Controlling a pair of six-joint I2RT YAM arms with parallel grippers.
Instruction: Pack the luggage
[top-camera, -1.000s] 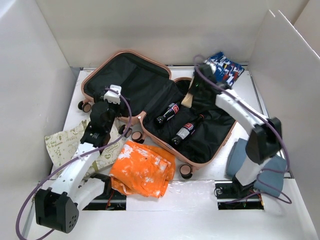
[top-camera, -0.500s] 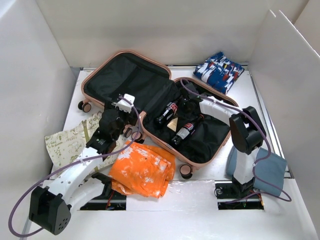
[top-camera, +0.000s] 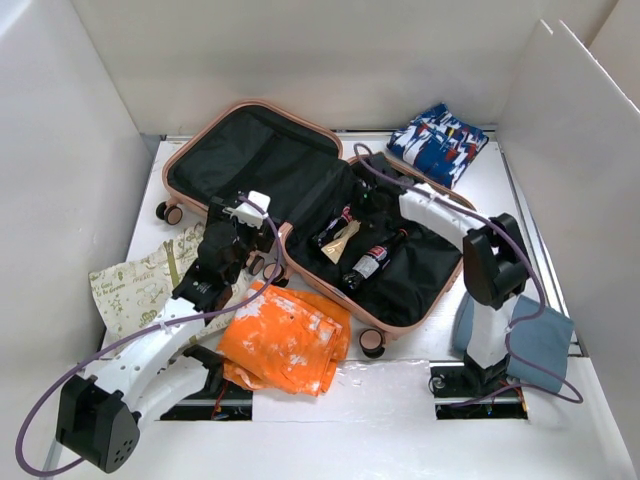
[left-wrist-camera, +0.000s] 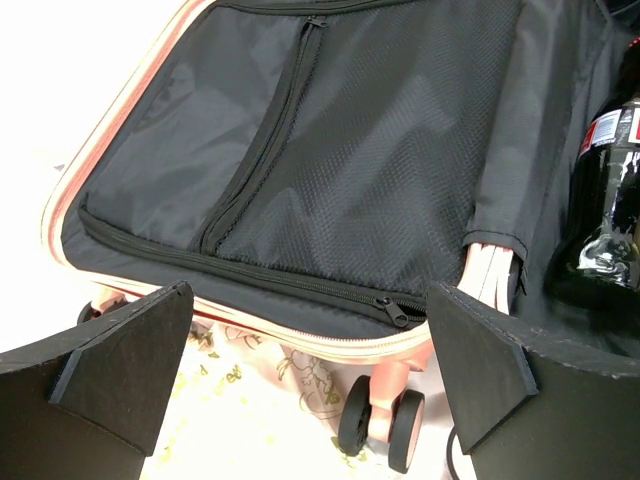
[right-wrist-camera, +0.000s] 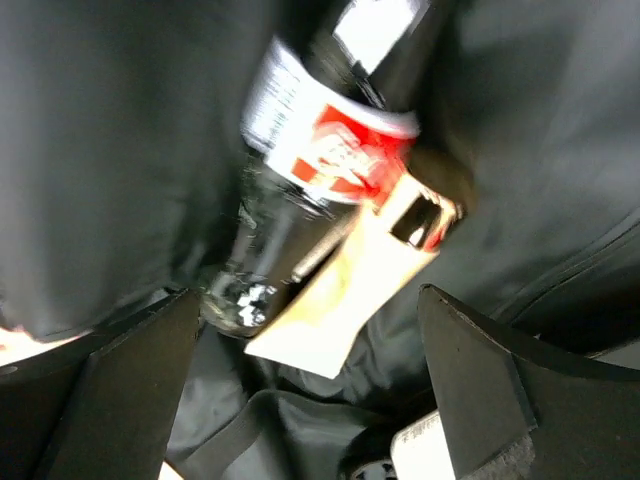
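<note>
The tube (top-camera: 343, 240) lies free. I should next lift my right gripper past the suitcase's rim and lower it toward the tabletop to the suitcase's right in the top view.
The luggage (top-camera: 270, 150), a salmon-pink suitcase with black lining, lies open on the table. Its right half holds two cola bottles (top-camera: 335, 225) (top-camera: 372, 262) and a tan capped tube (top-camera: 343, 240) lying between them. My right gripper (top-camera: 362, 207) hovers open just above them. In the right wrist view the tube (right-wrist-camera: 340, 290) leans on one bottle (right-wrist-camera: 320, 150), free between the spread fingers of the right gripper (right-wrist-camera: 310, 390). My left gripper (top-camera: 243, 215) stands open at the near rim of the left half. Its wrist view shows the lining (left-wrist-camera: 330, 150), a wheel (left-wrist-camera: 380, 425) and the empty left gripper (left-wrist-camera: 310, 370).
An orange cloth (top-camera: 285, 340) lies in front of the suitcase and a cream patterned cloth (top-camera: 135, 285) to its left. A folded blue, white and red cloth (top-camera: 438, 142) sits at the back right, a grey-blue cloth (top-camera: 535, 345) by the right arm's base. White walls enclose the table.
My right arm carried the tan tube from the back right down into the suitcase's right half, then opened and let it go beside the bottles. My left arm crept toward the suitcase.
</note>
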